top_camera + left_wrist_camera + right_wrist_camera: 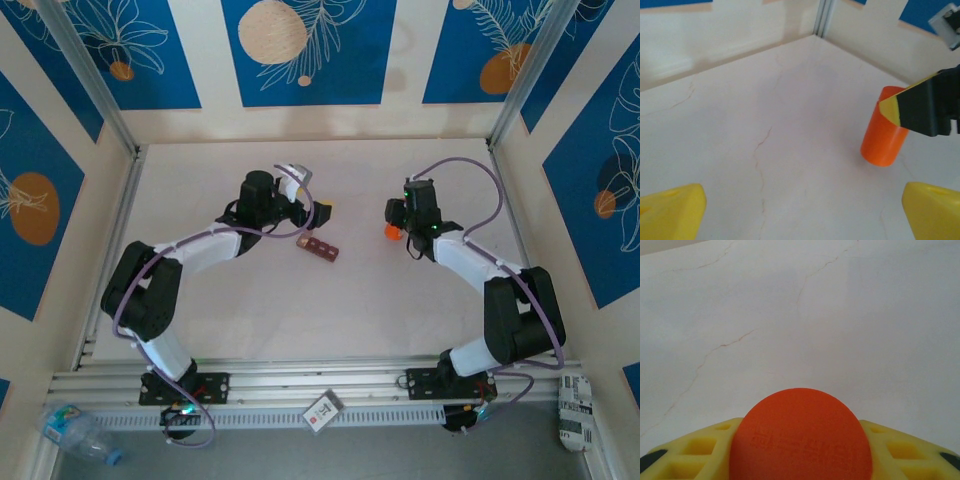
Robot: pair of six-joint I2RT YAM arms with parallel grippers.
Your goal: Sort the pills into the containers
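I should next lower my right gripper slightly toward the tabletop and open its fingers to release the orange bottle [393, 233]. The tabletop below there is clear and bare.
The containers [318, 247], a short reddish-brown strip of square compartments, lie on the pale table near the middle. My left gripper [318, 212] hovers just behind them, open, with nothing between its yellow fingertips [670, 210]. In the left wrist view the left gripper [802, 215] looks across bare table at a small orange bottle [884, 135]. My right gripper [396, 228] is shut on that orange bottle [393, 233]. The bottle's round end [800, 440] sits tight between the right gripper's yellow fingers [695, 455]. The pills are out of view.
Cream walls with blue panels [300, 50] enclose the table on three sides. Outside the front rail [300, 385] lie a plastic water bottle [75, 430], a small box [322, 410] and a white packet [575, 410].
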